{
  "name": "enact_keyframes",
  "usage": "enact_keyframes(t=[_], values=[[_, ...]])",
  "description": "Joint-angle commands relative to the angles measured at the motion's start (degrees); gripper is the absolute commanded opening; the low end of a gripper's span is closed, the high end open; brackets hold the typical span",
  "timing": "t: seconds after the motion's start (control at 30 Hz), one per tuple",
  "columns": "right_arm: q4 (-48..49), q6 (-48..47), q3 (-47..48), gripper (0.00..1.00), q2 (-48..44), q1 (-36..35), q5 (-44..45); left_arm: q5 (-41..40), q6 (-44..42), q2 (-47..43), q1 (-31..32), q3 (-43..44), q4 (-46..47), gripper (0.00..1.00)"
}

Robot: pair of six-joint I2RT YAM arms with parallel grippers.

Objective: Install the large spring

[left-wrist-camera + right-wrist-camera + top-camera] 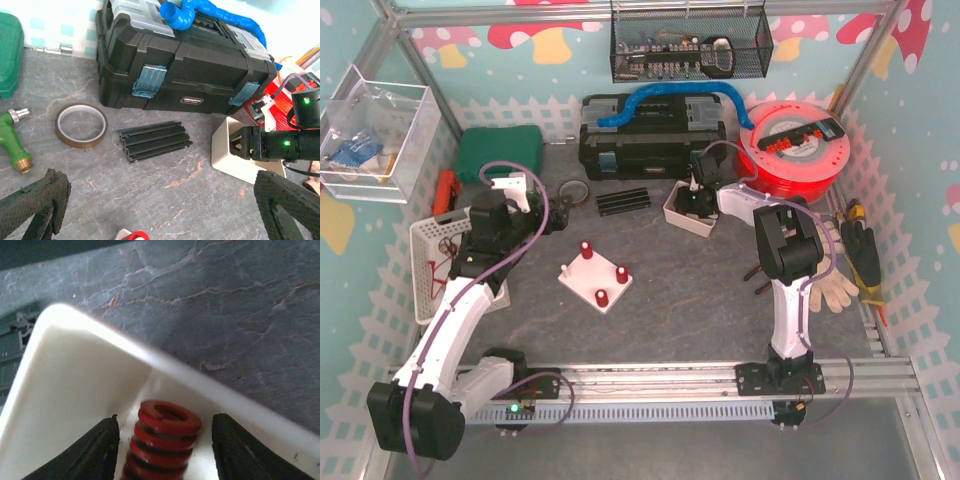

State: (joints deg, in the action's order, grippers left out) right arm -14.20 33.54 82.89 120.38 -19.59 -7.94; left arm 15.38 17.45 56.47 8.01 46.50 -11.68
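Note:
My right gripper stays low inside the bin and closes on the coils next, since the large red spring [164, 437] lies between the open fingers.
A large red coil spring [164, 437] lies in the corner of a white bin [70, 390]. My right gripper [165, 450] is open inside the bin, one finger on each side of the spring with gaps between. In the top view the right gripper [697, 200] reaches into the bin [675, 216] at back centre. A white base plate [572, 283] with three red pegs sits mid-table; one peg [587, 249] is at its back. My left gripper [160, 210] is open and empty, hovering above the table just behind the plate.
A black toolbox [650, 135] with a blue hose stands at the back. Black rails [154, 141], a tape roll [81, 125] and a green nozzle [12, 135] lie in front. A red spool [798, 150], gloves [835, 270], a white basket [428, 265].

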Motion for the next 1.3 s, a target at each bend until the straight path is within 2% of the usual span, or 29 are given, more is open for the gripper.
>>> enact_keyframes(t=[0.0,0.1,0.2,0.37,0.57,0.8,1.27], values=[[-2.7,0.2,-0.4,0.52,2.3,-0.2,5.3,-0.4,-1.5,-0.4,0.3,-0.6,1.0,0.99],[-3.5,0.0,0.0,0.48,2.0,-0.2,8.6,-0.5,-1.7,-0.3,0.3,-0.6,1.0,0.99],[-3.4,-0.2,0.0,0.39,1.4,-0.2,10.3,-0.7,-1.8,-0.5,0.3,-0.7,1.1,0.99],[-1.3,-1.0,-0.8,0.23,1.4,-0.2,8.8,-0.6,-1.9,0.0,0.3,-0.8,1.0,0.99],[-1.0,-2.6,-0.8,0.12,0.5,-0.2,8.6,-0.8,-1.8,0.4,0.3,-0.9,1.2,0.99],[0.9,-5.9,-2.2,0.11,-4.8,-0.2,6.8,-0.6,-1.5,0.7,0.3,-0.7,1.3,0.99],[2.6,-8.3,-4.3,0.10,-7.9,-0.1,4.6,-0.6,-0.7,0.9,0.5,-1.4,1.5,0.99]])
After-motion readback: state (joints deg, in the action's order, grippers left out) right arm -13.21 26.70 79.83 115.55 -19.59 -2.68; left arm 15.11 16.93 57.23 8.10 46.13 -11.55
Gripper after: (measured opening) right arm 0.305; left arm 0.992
